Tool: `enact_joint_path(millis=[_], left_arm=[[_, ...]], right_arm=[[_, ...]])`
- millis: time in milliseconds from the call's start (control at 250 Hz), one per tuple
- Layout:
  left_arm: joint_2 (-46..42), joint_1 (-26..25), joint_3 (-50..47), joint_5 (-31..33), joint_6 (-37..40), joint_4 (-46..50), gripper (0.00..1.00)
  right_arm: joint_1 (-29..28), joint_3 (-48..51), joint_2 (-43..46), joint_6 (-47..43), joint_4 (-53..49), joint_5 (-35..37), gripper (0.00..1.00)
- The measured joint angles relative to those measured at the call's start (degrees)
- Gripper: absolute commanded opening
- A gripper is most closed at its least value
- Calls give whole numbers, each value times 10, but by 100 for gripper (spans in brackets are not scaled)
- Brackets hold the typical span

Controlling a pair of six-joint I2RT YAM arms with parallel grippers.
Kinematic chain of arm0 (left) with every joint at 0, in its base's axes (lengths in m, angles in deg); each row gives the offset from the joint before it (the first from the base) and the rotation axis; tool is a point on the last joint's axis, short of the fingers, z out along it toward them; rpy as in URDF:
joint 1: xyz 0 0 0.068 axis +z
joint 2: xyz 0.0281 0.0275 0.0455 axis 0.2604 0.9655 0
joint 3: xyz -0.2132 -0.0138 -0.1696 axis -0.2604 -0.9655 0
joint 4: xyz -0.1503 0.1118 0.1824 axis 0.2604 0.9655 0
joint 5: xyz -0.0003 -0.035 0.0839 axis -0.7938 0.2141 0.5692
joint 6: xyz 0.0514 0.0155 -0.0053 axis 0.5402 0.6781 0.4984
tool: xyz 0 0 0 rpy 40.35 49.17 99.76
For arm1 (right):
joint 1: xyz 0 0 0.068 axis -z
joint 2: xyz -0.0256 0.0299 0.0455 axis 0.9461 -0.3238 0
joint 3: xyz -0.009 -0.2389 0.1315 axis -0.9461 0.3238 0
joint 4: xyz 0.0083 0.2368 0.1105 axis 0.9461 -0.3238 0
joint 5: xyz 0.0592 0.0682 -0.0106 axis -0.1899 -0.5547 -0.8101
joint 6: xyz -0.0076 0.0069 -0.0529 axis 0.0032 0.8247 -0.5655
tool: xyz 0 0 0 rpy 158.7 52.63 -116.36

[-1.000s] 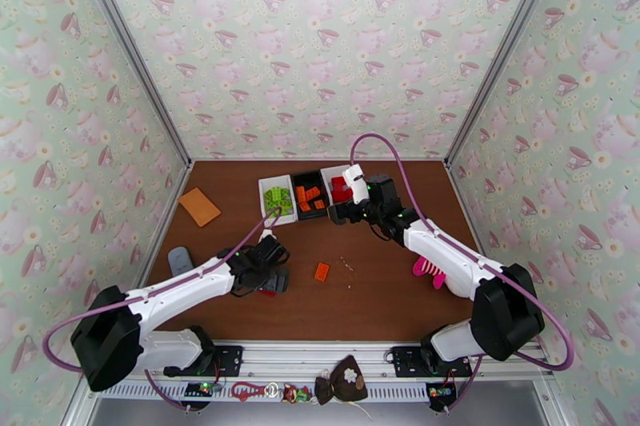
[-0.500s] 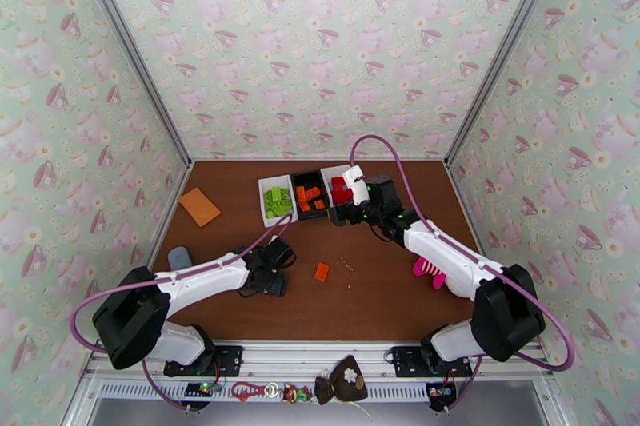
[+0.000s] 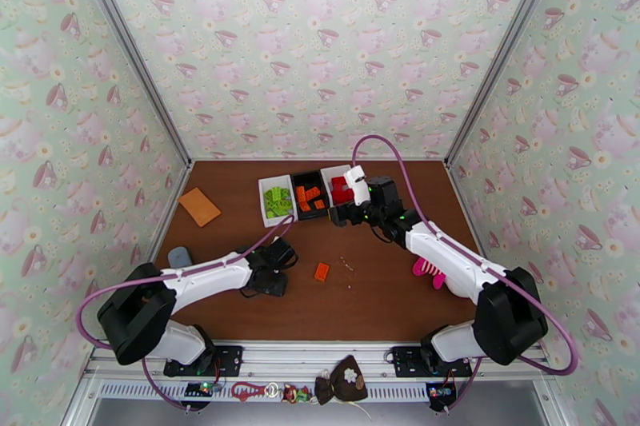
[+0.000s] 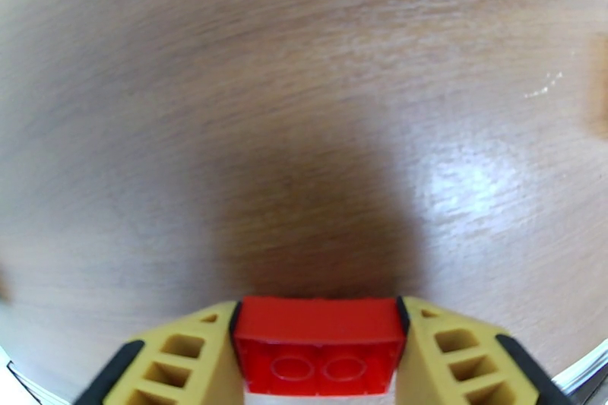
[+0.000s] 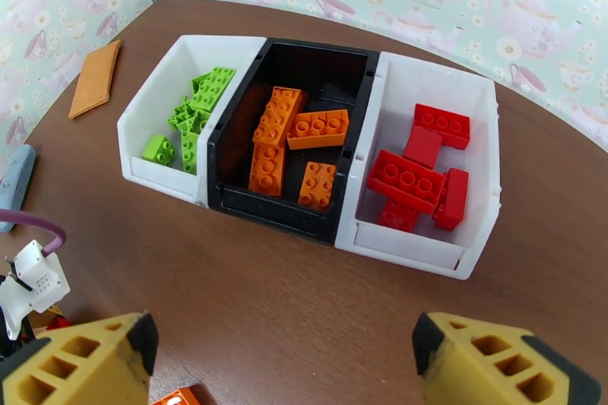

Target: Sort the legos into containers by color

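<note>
My left gripper holds a lego that matches the color of the red legos in the white bin, so I will raise it and carry it outward over that bin to release the lego.
My left gripper (image 4: 319,357) is shut on a red lego (image 4: 319,327), its yellow fingers (image 4: 182,357) pressing either side, just above bare table. Seen from above, that gripper (image 3: 272,282) sits left of a loose orange lego (image 3: 322,272). My right gripper (image 5: 285,368) hangs open in front of the containers: a white bin (image 5: 152,169) of green legos (image 5: 201,99), a black bin (image 5: 266,209) of orange legos (image 5: 277,133), and a white bin (image 5: 403,247) of red legos (image 5: 414,178). From above, this gripper (image 3: 344,212) hovers just in front of the red bin (image 3: 330,173).
A flat orange card (image 3: 199,206) lies at the left of the brown table (image 3: 384,300), with a grey-blue oblong object (image 3: 179,256) nearer the front. A pink comb-like item (image 3: 428,269) rests under the right forearm. Tiny specks (image 3: 346,264) lie near the orange lego.
The left arm's elbow has swung rightward and inward, while its gripper stays at almost the same spot on the table. The right arm has not moved.
</note>
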Motion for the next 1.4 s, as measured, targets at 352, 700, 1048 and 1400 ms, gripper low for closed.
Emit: enact_joint_path(millis=[352, 700, 1048, 1400], left_arm=[[-73, -5, -16, 4, 12, -184, 44], [73, -5, 120, 2, 97, -343, 43], [249, 24, 315, -26, 141, -394, 43], [432, 70, 549, -58, 160, -362, 42]], right_arm=[[0, 31, 52, 19, 16, 6, 94], [0, 78, 139, 21, 19, 69, 95], [0, 112, 196, 14, 2, 84, 95], [0, 113, 196, 1, -1, 51, 95]])
